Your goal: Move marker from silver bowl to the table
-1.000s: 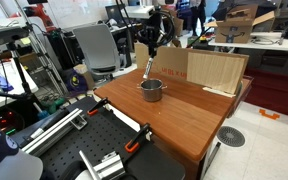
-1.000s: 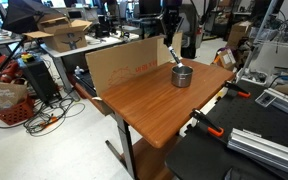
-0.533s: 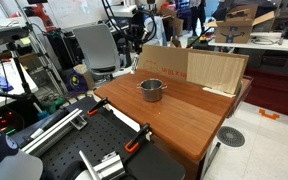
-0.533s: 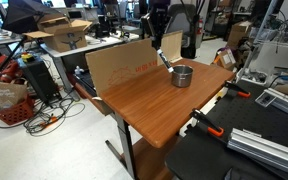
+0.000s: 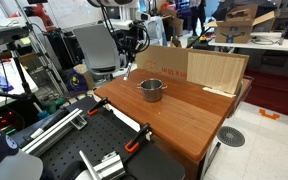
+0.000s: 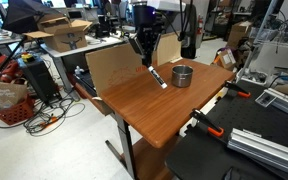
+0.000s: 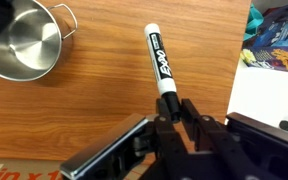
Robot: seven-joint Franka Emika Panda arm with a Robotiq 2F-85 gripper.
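Note:
My gripper will next lower toward the bare wood beside the silver bowl and release the marker (image 6: pixel 157 77) there, as that part of the table is open and empty.
My gripper (image 7: pixel 169 112) is shut on the marker (image 7: pixel 159 62), a white pen with one black end, holding it by one end. The marker slants down over the reddish-brown table (image 7: pixel 104 110), clear of the silver bowl (image 7: pixel 22 38). In both exterior views the gripper (image 6: pixel 144 52) (image 5: pixel 129 58) hangs beside the bowl (image 6: pixel 183 75) (image 5: pixel 151 89), with the marker (image 6: pixel 157 77) pointing down at the table (image 6: pixel 154 115). I cannot tell if its tip touches the wood. The bowl looks empty.
An upright brown cardboard sheet (image 6: pixel 119 65) (image 5: pixel 204 68) stands along the table's far edge, close behind the gripper. Orange clamps (image 5: pixel 136 143) sit on the black board beside the table. Carts, chairs and boxes surround the table. The table edge (image 7: pixel 236 90) lies right of the marker.
The gripper has carried the marker sideways and lower, away from the bowl toward the left end of the table in exterior view 1. The bowl has stayed put.

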